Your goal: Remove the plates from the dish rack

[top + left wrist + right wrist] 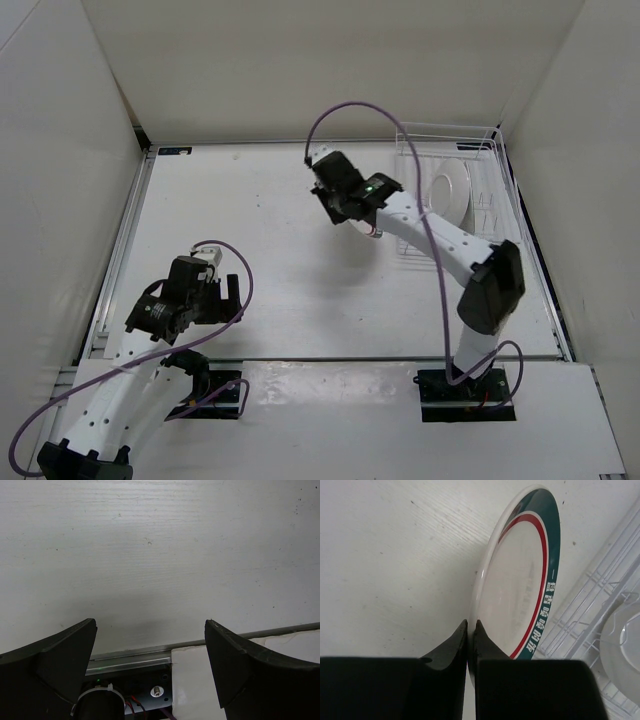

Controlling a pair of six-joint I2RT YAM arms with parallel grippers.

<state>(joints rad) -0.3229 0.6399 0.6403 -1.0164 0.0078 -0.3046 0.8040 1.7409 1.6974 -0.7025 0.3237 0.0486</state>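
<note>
My right gripper needs to move down next, tilting, toward the bare tabletop beside the rack and let go of the plate's near rim, because the plate is still on edge.
My right gripper (471,624) is shut on the rim of the white plate with the green band and red ring (520,575). It holds the plate on edge over the table, just left of the white wire dish rack (580,615). In the top view the right gripper (345,205) hides most of this plate; only a sliver of its rim (375,232) shows. Another white plate (450,190) stands in the dish rack (490,140) and also shows in the right wrist view (622,650). My left gripper (215,295) is open and empty, far from the rack.
The rack stands at the table's back right corner against the white walls. The left gripper (150,625) hovers over the table's near edge, above a metal rail (130,657) and the arm's base mount.
</note>
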